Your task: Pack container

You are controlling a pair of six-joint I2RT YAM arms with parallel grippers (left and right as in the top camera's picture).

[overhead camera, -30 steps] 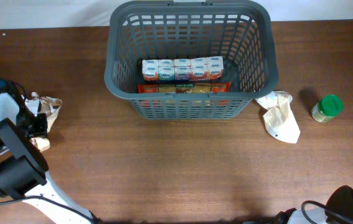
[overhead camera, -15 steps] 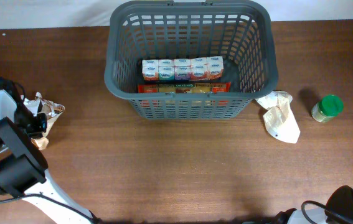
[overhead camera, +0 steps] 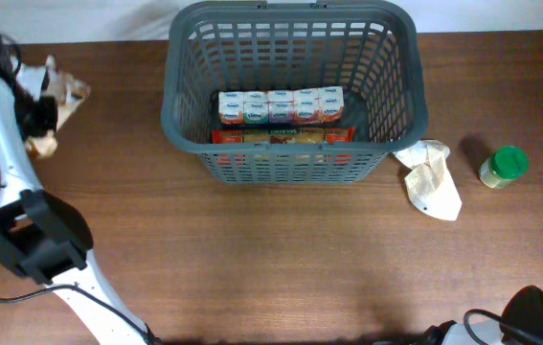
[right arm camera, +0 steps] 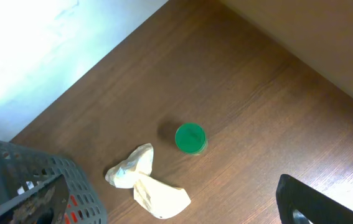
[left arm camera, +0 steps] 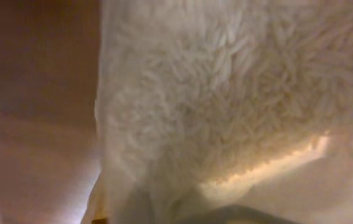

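I need to carry the rice up and to the right in the overhead view with my left gripper next, but it will slip out of the shut fingers and land on the tabletop beside the basket.
The dark grey basket stands at the back middle of the table. It holds a row of small cartons and a red packet. My left gripper is at the far left, level with the basket, shut on a crumpled clear bag of rice. That bag of rice fills the left wrist view and hides the fingers. My right gripper is open and empty, high above the table to the right of the basket's corner.
A crumpled white bag lies just right of the basket and shows in the right wrist view. A green-lidded jar stands further right, also in the right wrist view. The right arm's base is at the bottom right.
My left gripper has risen and swung toward the back left of the table, carrying the bag of rice off the table. Nothing else moved.
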